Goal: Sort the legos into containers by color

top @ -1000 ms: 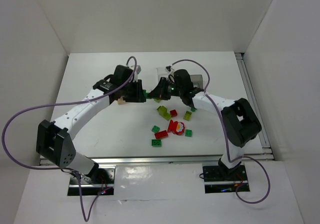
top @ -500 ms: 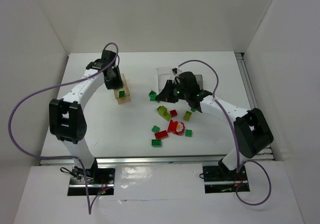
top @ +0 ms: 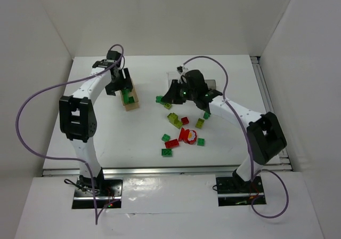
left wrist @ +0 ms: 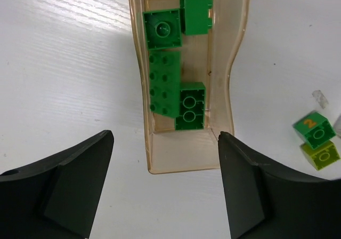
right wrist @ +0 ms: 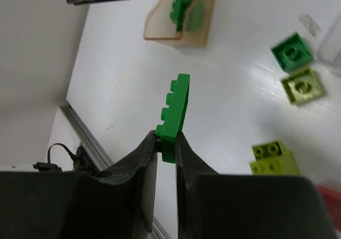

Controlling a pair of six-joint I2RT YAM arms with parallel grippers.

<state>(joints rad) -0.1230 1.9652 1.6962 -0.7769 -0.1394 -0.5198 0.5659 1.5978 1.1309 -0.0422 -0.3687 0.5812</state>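
Observation:
The orange-tan container (top: 130, 105) (right wrist: 186, 16) is to the left in the top view, so my right gripper will go there next, over its matching green legos, and release.
The orange-tan container (left wrist: 184, 158) holds several dark green legos (left wrist: 164, 84). My left gripper (left wrist: 165, 188) hangs open just above its near end, with nothing between the fingers; in the top view the left gripper (top: 121, 87) is at the back left, over the container (top: 130, 105). My right gripper (right wrist: 166, 143) is shut on a flat dark green lego (right wrist: 176, 113) held on edge above the table. From above, the right gripper (top: 169, 96) is near the middle. Loose green, yellow-green and red legos (top: 181, 135) lie in front of it.
A clear container (top: 172, 78) and a dark grey one (top: 211, 83) stand behind the right arm, partly hidden by it. A green brick marked 2 (left wrist: 314, 129) and a yellow-green brick (left wrist: 320, 155) sit right of the tan container. White walls enclose the table on three sides.
My left gripper swung from the middle back to the tan container and opened over it. My right gripper stayed shut on the flat green lego and shifted slightly.

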